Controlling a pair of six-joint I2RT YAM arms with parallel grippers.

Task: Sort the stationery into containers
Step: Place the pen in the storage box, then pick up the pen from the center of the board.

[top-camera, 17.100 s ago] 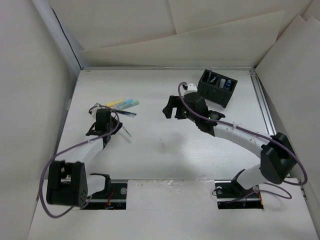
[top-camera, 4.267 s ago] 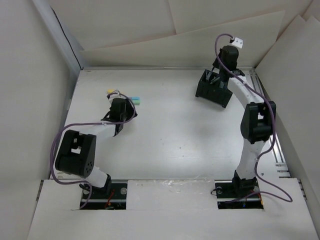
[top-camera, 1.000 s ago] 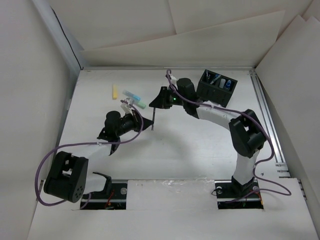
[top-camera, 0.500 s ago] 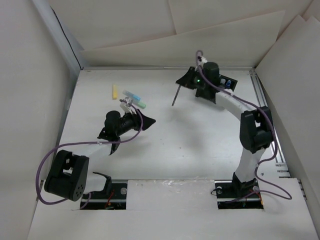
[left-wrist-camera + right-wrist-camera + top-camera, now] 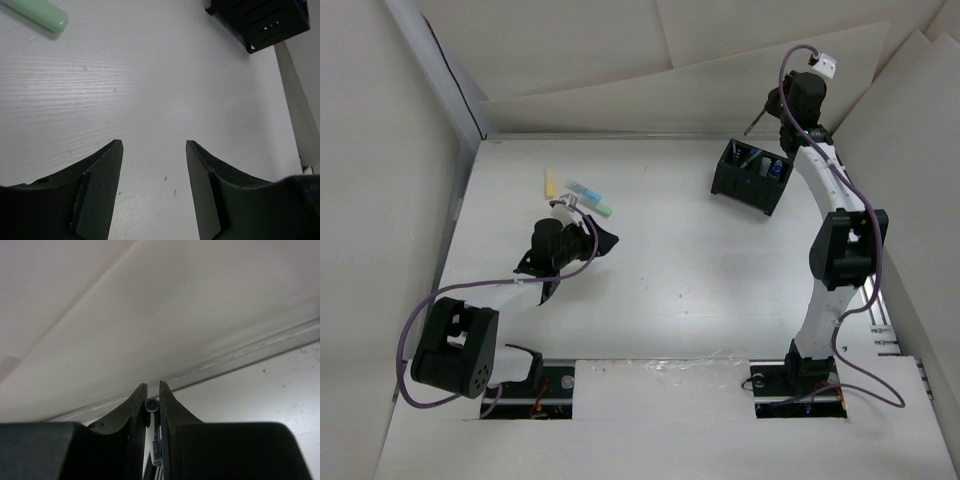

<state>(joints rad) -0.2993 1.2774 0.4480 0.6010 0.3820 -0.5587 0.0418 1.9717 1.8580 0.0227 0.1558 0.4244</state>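
The pen's end shows beyond the container's rim. My right gripper will therefore go down and to the left in the top view, over the container's pen-holding section (image 5: 743, 156).
My right gripper (image 5: 770, 108) is raised high at the back right, above the black two-compartment container (image 5: 752, 178). It is shut on a thin dark pen (image 5: 753, 124). In the right wrist view the pen's round end (image 5: 152, 405) sits pinched just inside the tips of the right gripper (image 5: 152, 386). My left gripper (image 5: 604, 240) hovers low over the table left of centre, open and empty (image 5: 152, 150). A yellow highlighter (image 5: 550, 183), a light-blue one and a green one lie behind it. The green one and the container (image 5: 260, 20) show in the left wrist view.
White walls enclose the table on the left, back and right. A metal rail (image 5: 850, 215) runs along the right edge. The container holds several pens (image 5: 765, 163).
My right arm has swung from mid-table up and to the back right, carrying the pen above the container. The left gripper let go, stands open and has drawn slightly back.
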